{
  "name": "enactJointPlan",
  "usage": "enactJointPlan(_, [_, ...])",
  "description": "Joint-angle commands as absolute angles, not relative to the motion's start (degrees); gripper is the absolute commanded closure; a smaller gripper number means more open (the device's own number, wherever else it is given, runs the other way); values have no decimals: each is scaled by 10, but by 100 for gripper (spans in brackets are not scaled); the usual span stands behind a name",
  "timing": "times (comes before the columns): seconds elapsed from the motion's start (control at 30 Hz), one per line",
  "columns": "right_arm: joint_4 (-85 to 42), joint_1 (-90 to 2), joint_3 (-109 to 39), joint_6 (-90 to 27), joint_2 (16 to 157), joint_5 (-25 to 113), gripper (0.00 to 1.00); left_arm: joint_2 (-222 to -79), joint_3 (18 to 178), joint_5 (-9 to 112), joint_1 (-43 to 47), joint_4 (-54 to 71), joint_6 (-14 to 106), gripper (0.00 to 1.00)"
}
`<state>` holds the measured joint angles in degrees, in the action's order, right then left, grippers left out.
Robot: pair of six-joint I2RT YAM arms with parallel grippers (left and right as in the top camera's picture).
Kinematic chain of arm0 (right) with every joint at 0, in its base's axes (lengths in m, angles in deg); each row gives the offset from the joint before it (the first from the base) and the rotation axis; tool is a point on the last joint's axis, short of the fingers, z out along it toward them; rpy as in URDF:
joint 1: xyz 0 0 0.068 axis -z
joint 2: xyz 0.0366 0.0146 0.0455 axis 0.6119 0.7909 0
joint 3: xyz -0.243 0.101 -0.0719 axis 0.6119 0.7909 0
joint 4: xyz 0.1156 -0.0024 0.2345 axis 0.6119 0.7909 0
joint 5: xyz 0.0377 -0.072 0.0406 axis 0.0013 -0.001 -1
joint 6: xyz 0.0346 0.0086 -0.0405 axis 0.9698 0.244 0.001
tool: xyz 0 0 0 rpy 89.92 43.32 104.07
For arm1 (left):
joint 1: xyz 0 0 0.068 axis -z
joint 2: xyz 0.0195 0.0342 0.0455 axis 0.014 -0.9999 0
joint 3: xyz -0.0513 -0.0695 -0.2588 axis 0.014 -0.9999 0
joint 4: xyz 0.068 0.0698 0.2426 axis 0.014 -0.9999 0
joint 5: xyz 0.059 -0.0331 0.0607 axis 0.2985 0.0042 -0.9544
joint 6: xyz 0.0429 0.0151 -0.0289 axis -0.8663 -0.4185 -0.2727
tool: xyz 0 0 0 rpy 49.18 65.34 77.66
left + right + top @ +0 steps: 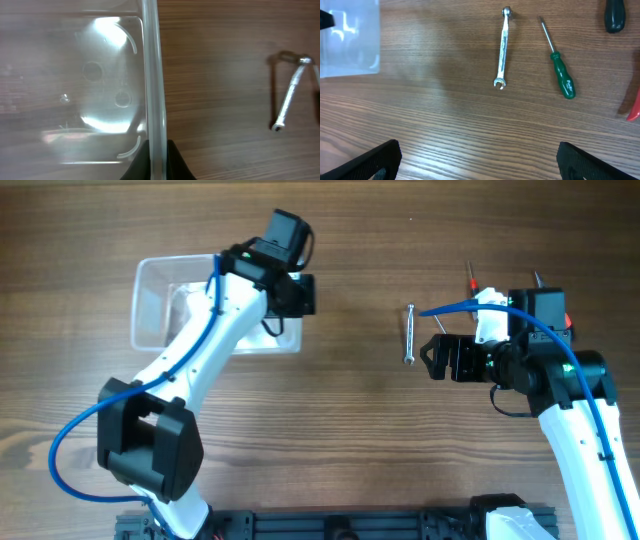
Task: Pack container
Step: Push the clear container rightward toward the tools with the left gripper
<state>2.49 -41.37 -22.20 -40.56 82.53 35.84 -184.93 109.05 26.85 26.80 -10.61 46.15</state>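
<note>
My left gripper draws the container [141,300] to the right in the overhead view onto bare wood toward the wrench next and releases it. That part of the table is clear.
The container [141,300] is a clear, shallow plastic tub at the back left of the table, and it looks empty. My left gripper [291,300] is shut on its right rim. In the left wrist view the rim [152,75] runs straight down between the black jaws [159,161]. My right gripper [433,358] is open and empty, high over bare wood just right of a silver wrench [409,333]. The right wrist view shows its fingers spread wide [480,160], with the wrench [502,47] ahead and the container [355,60] at far left.
A green-handled screwdriver [561,72] lies right of the wrench. A black handle [615,15] and a red tool [634,111] lie at the right edge. More tool tips [468,280] show behind the right arm. The wrench also shows in the left wrist view [290,95].
</note>
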Motion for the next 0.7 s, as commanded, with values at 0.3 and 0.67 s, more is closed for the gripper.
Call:
enactJointPlan(0.3, [35, -412, -236, -406, 808, 377, 0, -1928, 1103, 296, 314, -60, 483, 88])
enactJointPlan(0.67, [36, -412, -236, -406, 804, 377, 0, -1927, 1105, 295, 314, -43, 476, 50])
